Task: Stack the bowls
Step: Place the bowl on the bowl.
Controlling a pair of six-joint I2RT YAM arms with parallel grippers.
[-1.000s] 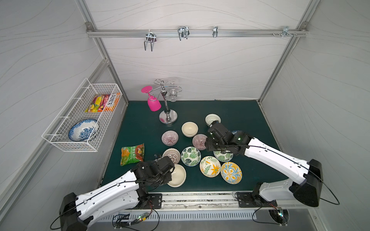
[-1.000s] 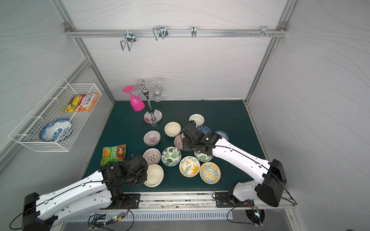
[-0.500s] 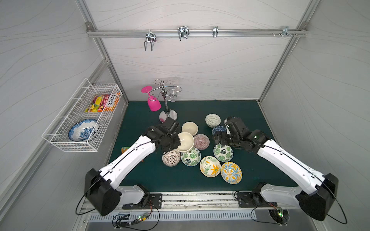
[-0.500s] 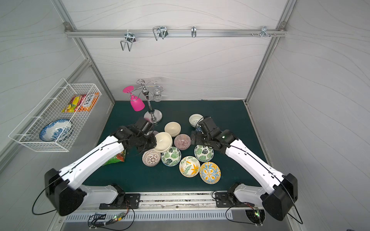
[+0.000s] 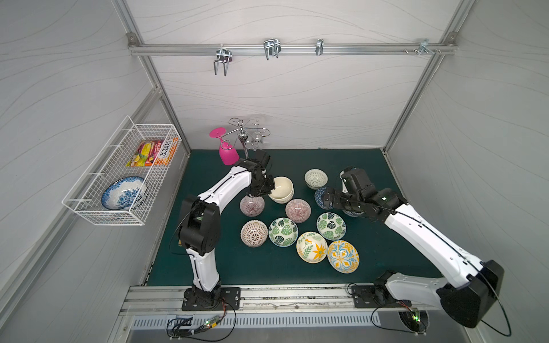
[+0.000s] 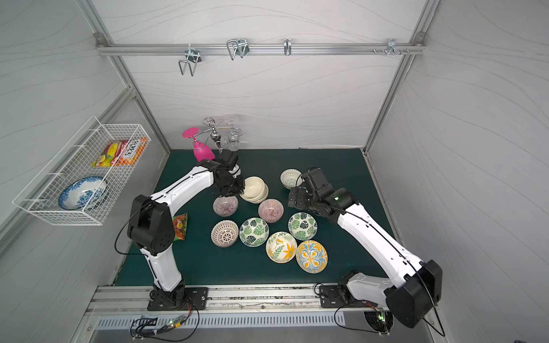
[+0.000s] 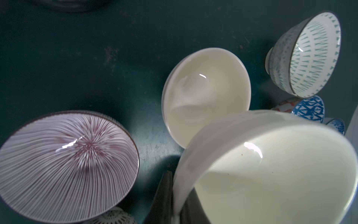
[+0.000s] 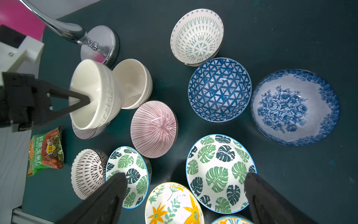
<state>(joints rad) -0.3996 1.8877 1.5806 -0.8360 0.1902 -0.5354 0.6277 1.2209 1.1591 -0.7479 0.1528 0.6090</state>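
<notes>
My left gripper moves down and outward over the second cream bowl's opening [image 7: 206,93] next. It then releases the held bowl's rim, since that bowl still hangs above its edge.
My left gripper [image 5: 266,186] [image 7: 177,201] is shut on the rim of a plain cream bowl [image 5: 280,184] [image 7: 271,170] [image 8: 96,93]. That bowl hangs tilted over the edge of a second cream bowl [image 5: 284,198] [image 7: 205,93] [image 8: 133,83]; I cannot tell if they touch. My right gripper [image 5: 326,199] [image 8: 186,194] is open and empty above the blue triangle bowl [image 8: 219,89]. On the green mat lie two pink-striped bowls [image 5: 252,205] [image 5: 298,209], two green-leaf bowls [image 5: 283,232] [image 5: 331,225], two yellow-floral bowls [image 5: 311,247] [image 5: 343,256], a brown lattice bowl [image 5: 254,233] and a teal-patterned bowl [image 5: 315,178].
A blue floral bowl [image 8: 294,106] sits under my right arm. A chrome glass rack [image 5: 246,139] with a pink wine glass [image 5: 227,153] stands at the back. A snack bag [image 6: 180,225] lies at the mat's left. A wire basket [image 5: 89,205] hangs on the left wall.
My left arm carried the cream bowl from the front of the mat to the back, over the second cream bowl. My right gripper opened wide and drew back to the right.
</notes>
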